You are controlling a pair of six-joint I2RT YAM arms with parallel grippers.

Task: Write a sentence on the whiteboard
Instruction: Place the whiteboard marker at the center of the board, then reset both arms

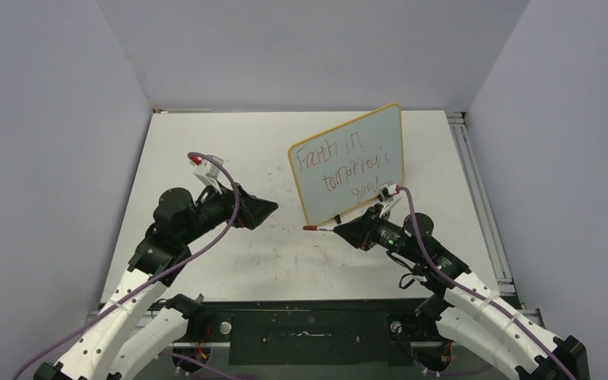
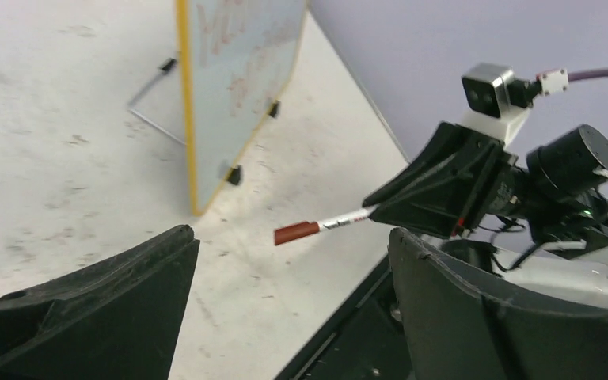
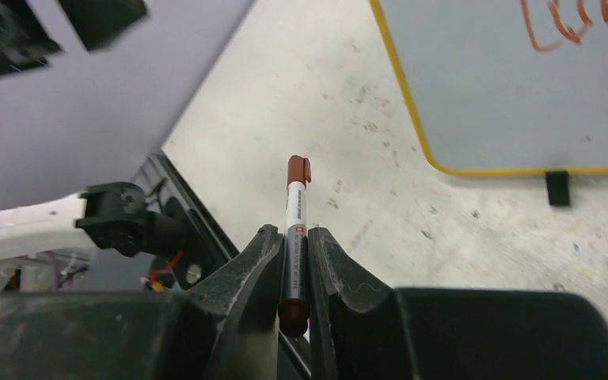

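Note:
Next, the right gripper moves back and down to the empty table (image 1: 339, 264) (image 3: 400, 265), turning the cap toward the board, since the marker is capped and the board written.
The whiteboard (image 1: 348, 162) stands tilted at mid-table on two black feet, with a yellow-tan frame. The sentence (image 1: 351, 168) fills it in three reddish-brown lines, reading "Faith in tomorrow's good". My right gripper (image 1: 339, 229) is shut on a marker (image 1: 317, 228) whose brown cap is on and points left, just below the board's lower left corner. The right wrist view shows the marker (image 3: 296, 202) pinched between the jaws of the right gripper (image 3: 294, 231), near the whiteboard (image 3: 522, 95). My left gripper (image 1: 273, 210) is open and empty, and faces the marker (image 2: 317, 227) with a small gap.
A wire stand (image 2: 154, 111) props the board from behind. The black base plate (image 1: 309, 324) runs along the table's near edge between the arm bases. A metal rail (image 1: 475, 190) lines the right side. Grey walls close in on three sides.

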